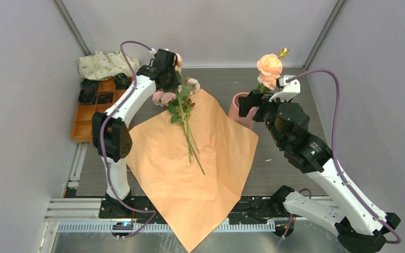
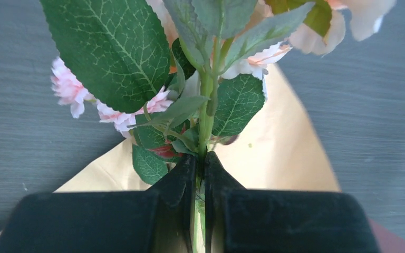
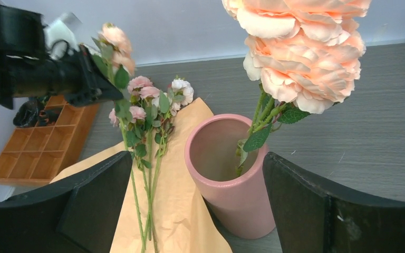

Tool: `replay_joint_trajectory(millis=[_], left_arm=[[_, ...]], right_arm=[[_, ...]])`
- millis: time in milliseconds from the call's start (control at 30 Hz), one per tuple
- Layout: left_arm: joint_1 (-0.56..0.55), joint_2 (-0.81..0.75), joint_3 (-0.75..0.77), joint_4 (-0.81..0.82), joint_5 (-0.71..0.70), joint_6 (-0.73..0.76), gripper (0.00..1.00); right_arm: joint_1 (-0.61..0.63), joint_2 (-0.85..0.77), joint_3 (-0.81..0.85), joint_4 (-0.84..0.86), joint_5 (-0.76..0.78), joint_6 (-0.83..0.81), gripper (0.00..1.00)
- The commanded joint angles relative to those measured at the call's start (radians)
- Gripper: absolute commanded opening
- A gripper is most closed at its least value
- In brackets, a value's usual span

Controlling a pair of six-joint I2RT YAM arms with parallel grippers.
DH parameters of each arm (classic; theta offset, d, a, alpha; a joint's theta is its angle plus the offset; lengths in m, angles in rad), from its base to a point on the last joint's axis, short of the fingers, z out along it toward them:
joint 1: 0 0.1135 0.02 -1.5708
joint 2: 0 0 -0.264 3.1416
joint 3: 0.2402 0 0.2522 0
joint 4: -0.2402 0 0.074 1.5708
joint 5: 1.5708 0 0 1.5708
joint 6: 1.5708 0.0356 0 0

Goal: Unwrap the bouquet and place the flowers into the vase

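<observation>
The vase's opening lies right of my left gripper in the top view. Next I lift the flower's long stem clear of the vase's rim, cross, lower and release.
The bouquet lies unwrapped: its orange paper is spread flat on the table. Several pink flowers lie across it, stems pointing toward me. My left gripper is shut on one green stem just below the leaves and blooms, as the left wrist view shows between the fingers. The salmon-pink vase stands at the paper's right corner and holds a big peach rose. My right gripper is wide open just in front of the vase, touching nothing.
An orange compartment tray with dark items sits at the far left. A white leaf-print cloth bundle lies behind it. Grey walls close in the back and sides. The paper's near corner hangs over the table's front rail.
</observation>
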Motion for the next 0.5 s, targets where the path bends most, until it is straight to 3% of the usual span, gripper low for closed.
replay_joint_trajectory(millis=[0, 267, 467], left_arm=[[-0.009, -0.155, -0.005, 0.101, 0.001, 0.048, 0.0], [-0.044, -0.292, -0.06, 0.245, 0.036, 0.097, 0.0], [-0.132, -0.4, -0.053, 0.338, 0.001, 0.172, 0.0]], right_arm=[[0.003, -0.026, 0.016, 0.022, -0.014, 0.016, 0.99], [0.003, -0.06, 0.016, 0.0, -0.028, 0.031, 0.99], [0.003, -0.084, 0.029, -0.05, 0.027, 0.025, 1.0]])
